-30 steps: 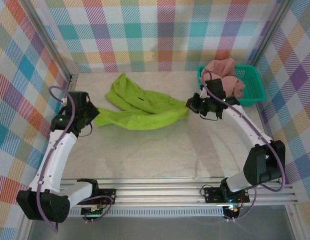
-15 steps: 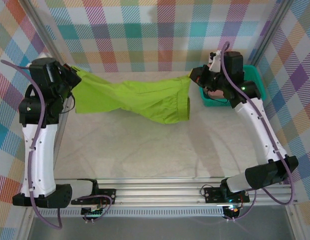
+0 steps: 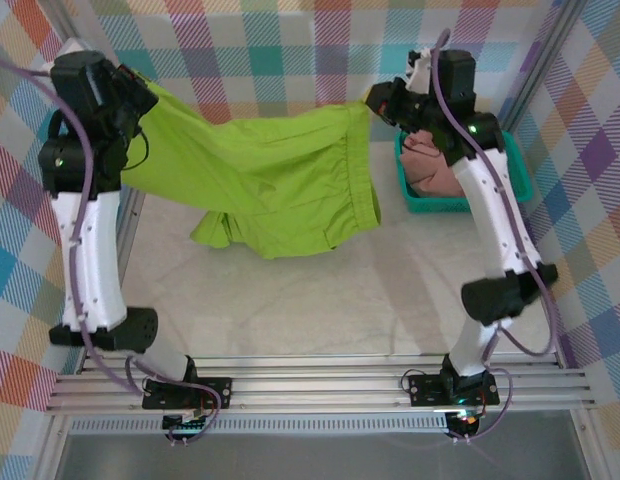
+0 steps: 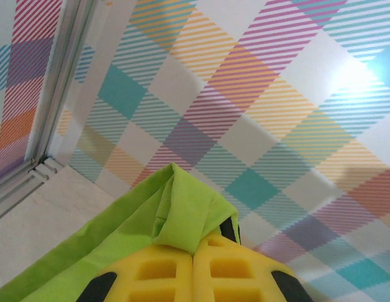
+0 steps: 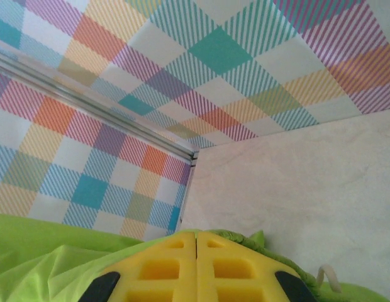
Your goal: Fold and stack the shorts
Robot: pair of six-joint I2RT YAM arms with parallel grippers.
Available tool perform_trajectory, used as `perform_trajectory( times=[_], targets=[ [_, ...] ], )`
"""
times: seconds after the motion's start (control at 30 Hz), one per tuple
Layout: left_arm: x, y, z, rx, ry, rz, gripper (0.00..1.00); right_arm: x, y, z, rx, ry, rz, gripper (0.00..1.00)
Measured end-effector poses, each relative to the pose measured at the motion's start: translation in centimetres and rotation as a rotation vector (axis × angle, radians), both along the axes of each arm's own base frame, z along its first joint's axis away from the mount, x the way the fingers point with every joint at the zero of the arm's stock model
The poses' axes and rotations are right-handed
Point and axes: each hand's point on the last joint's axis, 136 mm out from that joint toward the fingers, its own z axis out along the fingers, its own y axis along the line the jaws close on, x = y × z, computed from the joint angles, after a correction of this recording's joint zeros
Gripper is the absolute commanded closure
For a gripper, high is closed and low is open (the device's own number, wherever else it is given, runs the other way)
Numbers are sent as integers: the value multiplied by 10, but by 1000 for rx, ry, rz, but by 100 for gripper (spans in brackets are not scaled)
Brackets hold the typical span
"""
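I will lower my right gripper back toward the bar next, as the shorts hang in the air, and release their gathered waist on the bare tabletop.
The lime green shorts point(image 3: 265, 180) hang stretched in the air between both arms, their lower folds drooping toward the table. My left gripper point(image 3: 140, 95) is shut on their left corner, high at the back left; green cloth point(image 4: 182, 211) bunches out past its yellow fingers point(image 4: 163, 274). My right gripper point(image 3: 375, 100) is shut on the gathered waist at the right end, and green fabric point(image 5: 56, 267) spreads under its closed fingers point(image 5: 233, 270). The salmon pink shorts point(image 3: 435, 175) lie crumpled in the teal basket point(image 3: 515, 170).
The basket stands at the back right against the plaid wall. Plaid walls point(image 3: 320, 60) with metal corner posts close in the table on three sides. Bare tabletop point(image 3: 320, 300) lies beneath and in front of the hanging shorts. The arm bases sit on the rail point(image 3: 320, 385).
Both arms have risen from the table, lifting the green shorts off it and spreading them wide. The right arm now reaches over the basket.
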Motion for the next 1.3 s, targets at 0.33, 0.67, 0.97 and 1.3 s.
perform_trajectory(
  times=[0.33,0.67,0.97,1.3],
  targets=[
    [93,22,-4,-26,-87,54,100,69,26,13,100,-120,47,100],
    [12,-3,67,40,-269,-94,100,15,16,40,45,-251,141,100],
    [-62,-12,-125,88,-9,-152,100,-33,5,-136,-89,24,188,100],
    [-107,13,-232,96,276,-22,100,-146,48,-244,-211,284,380,100]
  ],
)
